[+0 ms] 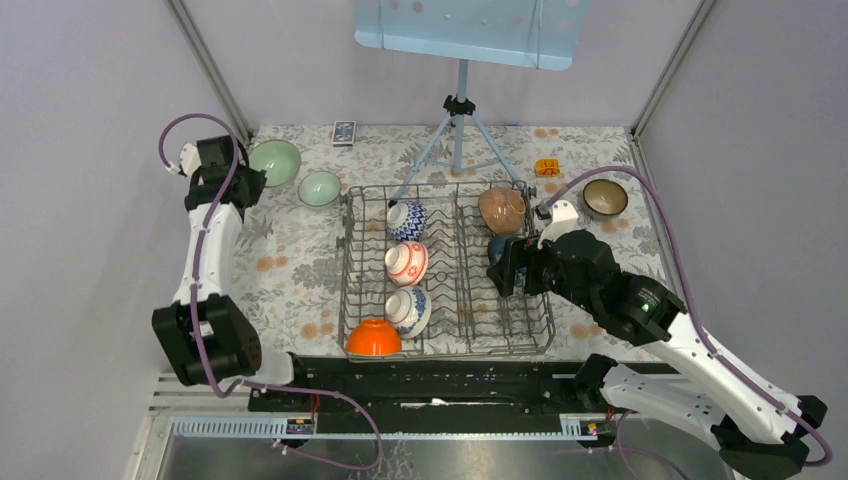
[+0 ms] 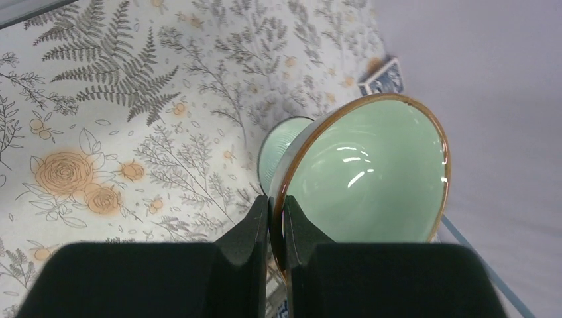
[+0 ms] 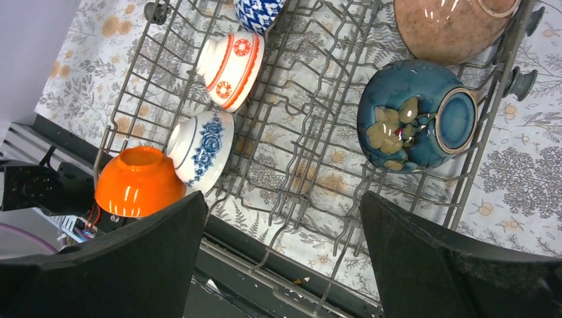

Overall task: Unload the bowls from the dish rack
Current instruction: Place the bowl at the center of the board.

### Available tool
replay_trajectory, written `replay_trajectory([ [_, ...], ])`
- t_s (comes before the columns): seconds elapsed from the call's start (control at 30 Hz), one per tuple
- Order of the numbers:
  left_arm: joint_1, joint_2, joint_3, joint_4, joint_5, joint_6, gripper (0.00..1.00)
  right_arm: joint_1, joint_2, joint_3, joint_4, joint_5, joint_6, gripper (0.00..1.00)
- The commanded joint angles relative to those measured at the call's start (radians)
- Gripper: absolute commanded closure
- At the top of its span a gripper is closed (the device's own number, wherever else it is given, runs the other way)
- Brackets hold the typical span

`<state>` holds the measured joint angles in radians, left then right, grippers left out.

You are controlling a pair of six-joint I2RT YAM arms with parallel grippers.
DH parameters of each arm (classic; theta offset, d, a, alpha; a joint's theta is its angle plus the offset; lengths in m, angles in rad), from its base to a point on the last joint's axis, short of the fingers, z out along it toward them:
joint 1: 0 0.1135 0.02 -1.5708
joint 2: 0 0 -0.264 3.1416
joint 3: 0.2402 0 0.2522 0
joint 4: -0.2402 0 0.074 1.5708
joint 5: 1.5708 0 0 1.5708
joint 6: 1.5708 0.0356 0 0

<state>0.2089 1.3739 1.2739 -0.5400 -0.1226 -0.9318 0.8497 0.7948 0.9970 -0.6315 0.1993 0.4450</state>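
Note:
The left gripper will next lower its pale green bowl onto the table beside the second pale green bowl.
The grey wire dish rack [image 1: 470, 300] sits mid-table. Its left row holds a blue-and-white bowl [image 1: 406, 220], a red-and-white bowl [image 1: 407, 263], another blue-and-white bowl [image 1: 409, 311] and an orange bowl [image 1: 374, 338]. At its right are a pinkish-brown bowl [image 1: 502, 209] and a dark blue flowered bowl [image 3: 411, 126]. My right gripper [image 3: 281, 205] hangs open over the rack [image 3: 298, 152], just short of the dark blue bowl. At the far left my left gripper [image 2: 276, 202] is shut on the rim of a pale green bowl [image 2: 371, 172], beside a second pale green bowl [image 1: 319, 188].
A dark brown bowl with a tan inside [image 1: 605, 198] stands right of the rack. Behind the rack is a blue-grey tripod stand [image 1: 460, 130] carrying a pale blue board [image 1: 465, 30]. A card box [image 1: 343, 132] and a small orange object [image 1: 546, 167] lie near the back wall.

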Motion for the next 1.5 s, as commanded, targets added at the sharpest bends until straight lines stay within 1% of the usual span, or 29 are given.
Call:
replay_trajectory([
  [0.0, 0.042, 0.071, 0.004, 0.164, -0.002, -0.075, 1.00, 0.000, -0.049, -0.019, 0.074, -0.019, 0.007, 0.07],
  [0.2, 0.117, 0.192, -0.012, 0.228, 0.011, -0.122, 1.00, 0.001, -0.090, -0.027, 0.052, 0.017, 0.000, 0.07],
  [0.37, 0.149, 0.264, -0.007, 0.277, 0.008, -0.100, 1.00, 0.001, -0.111, -0.024, 0.031, 0.056, -0.013, 0.07],
  [0.47, 0.153, 0.313, 0.004, 0.289, 0.007, -0.077, 1.00, 0.001, -0.109, -0.027, 0.032, 0.065, -0.018, 0.07],
  [0.63, 0.152, 0.355, -0.042, 0.362, 0.027, -0.074, 1.00, 0.001, -0.093, -0.024, 0.033, 0.078, -0.024, 0.07],
  [0.77, 0.152, 0.394, -0.045, 0.395, 0.028, -0.064, 1.00, 0.002, -0.087, -0.024, 0.037, 0.082, -0.025, 0.07],
  [1.03, 0.147, 0.442, -0.042, 0.425, 0.010, -0.061, 1.00, 0.000, -0.068, -0.030, 0.043, 0.088, -0.023, 0.07],
  [1.37, 0.137, 0.488, -0.032, 0.423, 0.003, -0.031, 1.00, 0.001, -0.049, -0.039, 0.053, 0.091, -0.021, 0.07],
  [1.47, 0.136, 0.497, -0.033, 0.422, 0.003, -0.028, 0.97, 0.000, -0.050, -0.043, 0.052, 0.091, -0.019, 0.07],
])
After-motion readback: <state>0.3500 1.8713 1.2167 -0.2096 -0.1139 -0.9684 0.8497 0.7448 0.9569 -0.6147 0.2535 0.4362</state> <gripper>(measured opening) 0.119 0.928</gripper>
